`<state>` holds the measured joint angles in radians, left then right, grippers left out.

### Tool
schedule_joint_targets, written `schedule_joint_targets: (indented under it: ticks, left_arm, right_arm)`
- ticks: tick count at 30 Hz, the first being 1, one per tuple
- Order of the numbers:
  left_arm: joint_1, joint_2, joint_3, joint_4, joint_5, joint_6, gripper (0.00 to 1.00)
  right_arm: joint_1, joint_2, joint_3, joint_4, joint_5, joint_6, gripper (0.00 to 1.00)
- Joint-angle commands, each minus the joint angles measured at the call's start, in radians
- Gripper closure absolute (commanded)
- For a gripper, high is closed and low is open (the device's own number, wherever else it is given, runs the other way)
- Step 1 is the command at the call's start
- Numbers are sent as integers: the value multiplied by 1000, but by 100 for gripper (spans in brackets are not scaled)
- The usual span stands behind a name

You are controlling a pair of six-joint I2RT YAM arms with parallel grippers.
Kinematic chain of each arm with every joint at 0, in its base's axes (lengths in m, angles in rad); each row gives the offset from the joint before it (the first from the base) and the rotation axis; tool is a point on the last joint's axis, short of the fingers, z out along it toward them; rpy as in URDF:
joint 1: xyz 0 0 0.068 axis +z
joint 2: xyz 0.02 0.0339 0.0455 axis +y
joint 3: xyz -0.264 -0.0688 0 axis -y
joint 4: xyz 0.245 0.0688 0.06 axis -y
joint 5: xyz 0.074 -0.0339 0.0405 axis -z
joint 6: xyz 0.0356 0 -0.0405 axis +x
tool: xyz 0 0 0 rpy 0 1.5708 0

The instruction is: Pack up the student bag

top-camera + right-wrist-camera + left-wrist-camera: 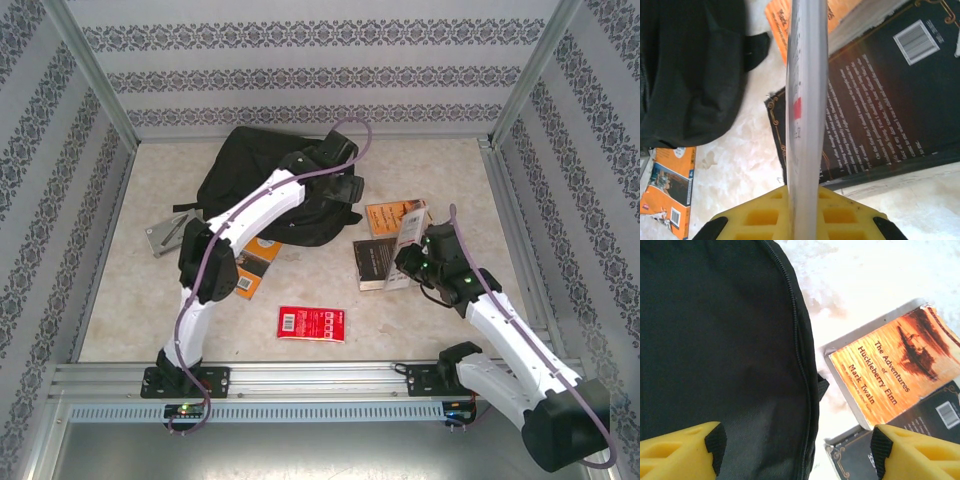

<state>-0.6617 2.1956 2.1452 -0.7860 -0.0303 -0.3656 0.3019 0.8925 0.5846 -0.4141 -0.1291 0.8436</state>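
Observation:
My left gripper is above the bag's zippered edge, which runs between its wide-open fingers, so it will go down around that edge and close.
The student bag [262, 178] is a large black backpack lying at the back left of the table. My left gripper [343, 172] hovers over its right edge. In the left wrist view the bag [715, 340] lies under the left gripper [799, 452], whose yellow fingers [695, 450] stand wide apart with nothing between them. My right gripper [413, 256] is shut on a thin white book [805, 90] held upright, edge-on, above a dark-covered book [880, 100]. The right wrist view has the right gripper [802, 202] at the bottom and the bag [685, 70] at the upper left.
An orange Huckleberry Finn book [895, 375] partly overlaps the dark book [375, 265] right of the bag. Another orange book [258, 268] lies under the left arm. A red booklet [312, 323] lies near the front, a grey flat item [165, 236] at the left. Patterned walls enclose the table.

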Motion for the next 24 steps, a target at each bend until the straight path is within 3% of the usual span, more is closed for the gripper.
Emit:
schedule_joint_targets:
  ticks: [1, 8, 16, 24]
  left_arm:
    - [-18, 56, 68, -84, -49, 35, 23]
    - [-19, 126, 128, -105, -109, 74, 30]
    - [-15, 129, 129, -115, -168, 122, 49]
    - [-3, 119, 128, -109, -151, 126, 67]
  right_arm:
    - [-23, -9, -25, 34, -51, -12, 88]
    - [-71, -6, -36, 53, -100, -21, 87]
    - [-89, 6, -44, 70, -132, -16, 87]
    - [-89, 12, -43, 75, -146, -6, 88]
